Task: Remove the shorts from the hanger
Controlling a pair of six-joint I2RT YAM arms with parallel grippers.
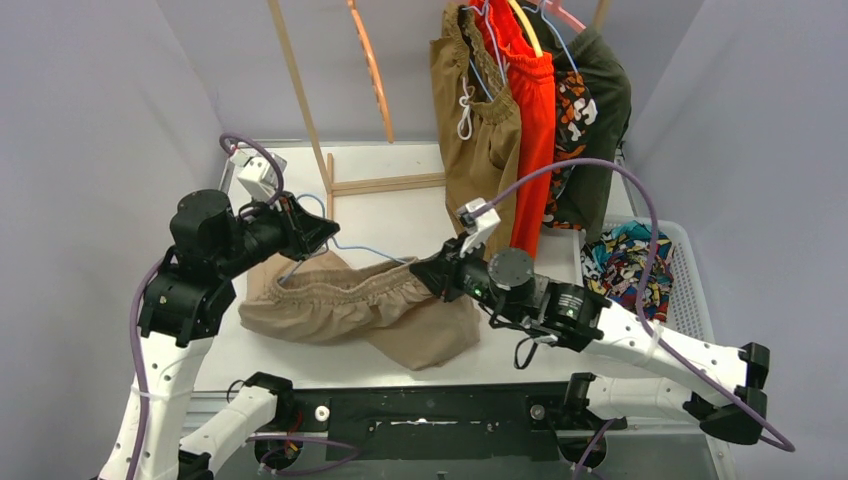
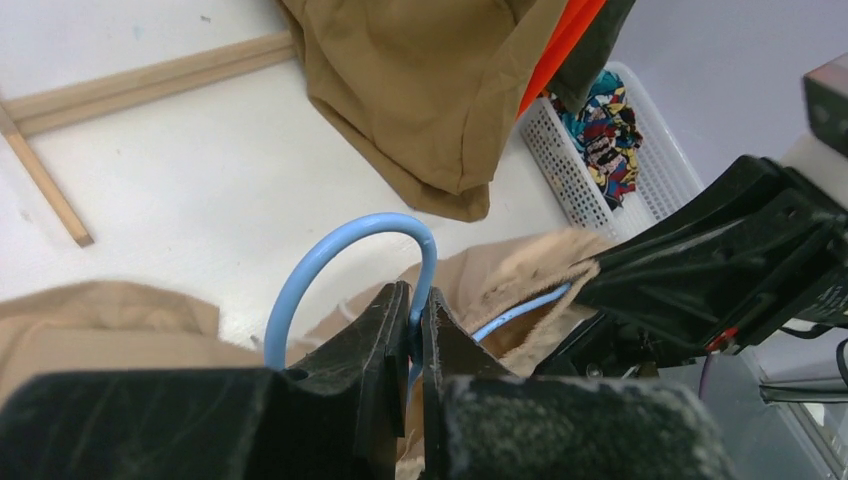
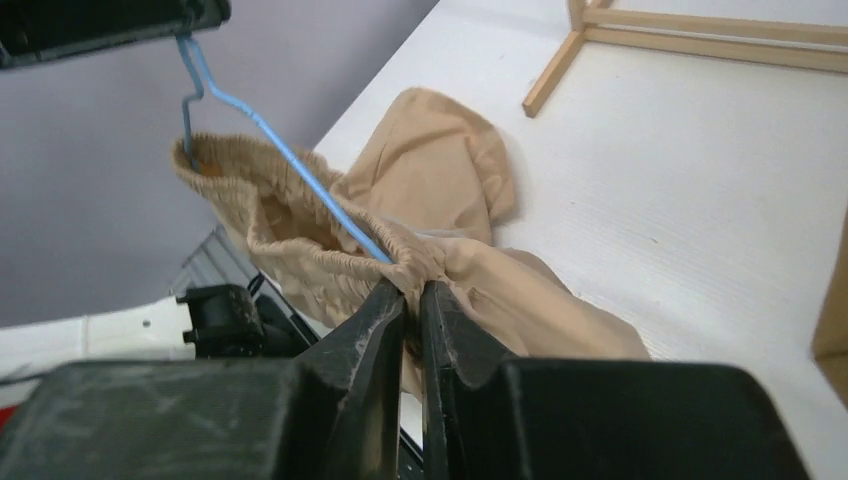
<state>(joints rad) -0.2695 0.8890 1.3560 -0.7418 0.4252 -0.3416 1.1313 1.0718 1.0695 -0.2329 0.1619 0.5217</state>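
Note:
My right gripper pulls the waistband (image 3: 420, 262) down off the hanger next, to a beige shorts leg (image 3: 585, 322), and releases. That leg lies below it and to its right in the top view.
The beige shorts (image 1: 350, 305) are held up above the white table, waistband stretched over a light-blue wire hanger (image 1: 345, 248). My left gripper (image 1: 322, 232) is shut on the hanger's hook (image 2: 345, 245), holding it above the table. My right gripper (image 1: 428, 272) is shut on the gathered waistband (image 3: 420, 262) at the hanger's right end. Brown shorts with a white drawstring (image 1: 478, 120), orange-red shorts (image 1: 532, 130), camouflage shorts (image 1: 570, 115) and dark green shorts (image 1: 600, 110) hang from the rail at the back. Comic-print shorts (image 1: 625, 262) lie in the basket.
A white perforated basket (image 1: 690, 290) stands at the right. The wooden rack's base bars (image 1: 385, 185) and slanted post (image 1: 297, 85) stand at the back of the table. An orange hanger (image 1: 372, 70) hangs beside the post. Grey walls close in both sides.

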